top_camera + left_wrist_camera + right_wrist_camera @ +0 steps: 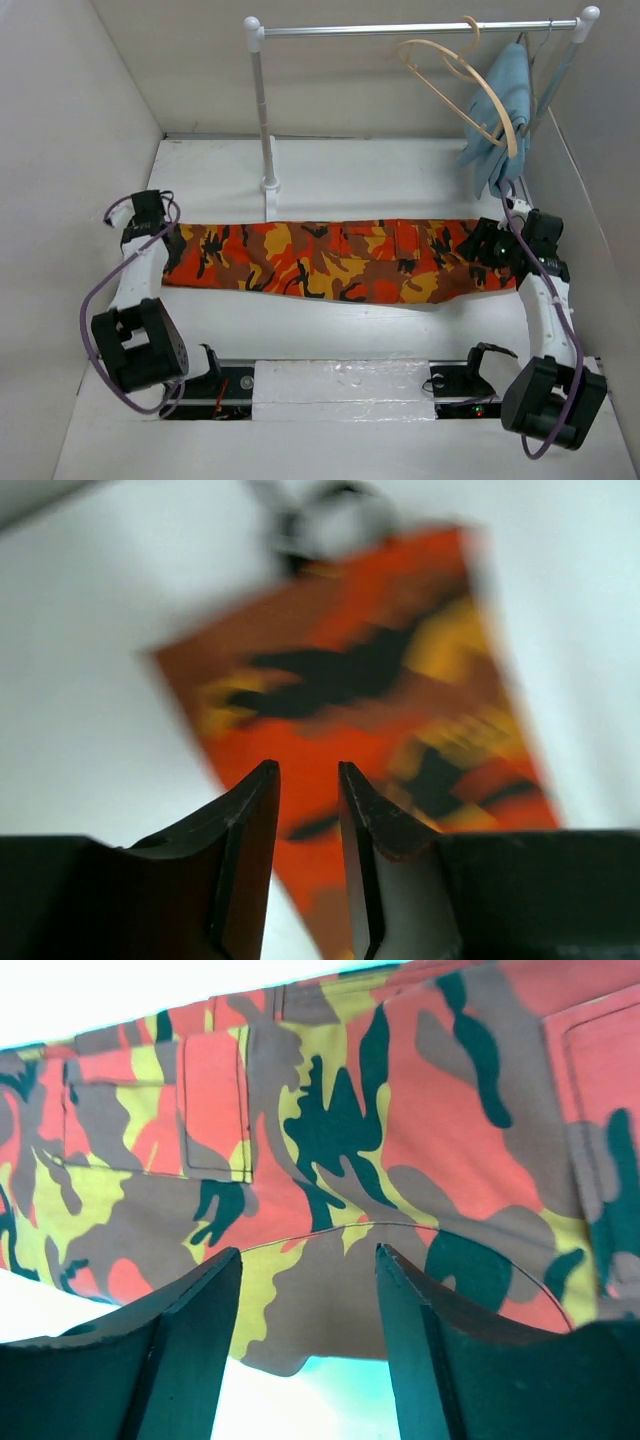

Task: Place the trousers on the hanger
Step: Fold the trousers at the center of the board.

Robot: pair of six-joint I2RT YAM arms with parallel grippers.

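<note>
The left gripper will next sweep along the trousers (330, 260) and down onto their lower edge near mid-length, since that spot lies to the gripper's right in the top view.
The camouflage trousers (330, 260) lie flat and stretched left to right across the white table. The tan wooden hanger (462, 88) hangs by its hook from the rail at the back right. My left gripper (166, 240) is at the trousers' left leg end. In the left wrist view it (307, 770) is open with a narrow gap and holds nothing, with the blurred leg end (380, 680) beyond it. My right gripper (482, 248) is at the right waist end. In the right wrist view it (308, 1252) is partly open just above the cloth (400, 1110).
A white clothes rack stands at the back, its post (263, 110) just behind the trousers. A light-blue cloth (505, 105) hangs on a thin dark hanger at the rail's right end. White walls close in on both sides.
</note>
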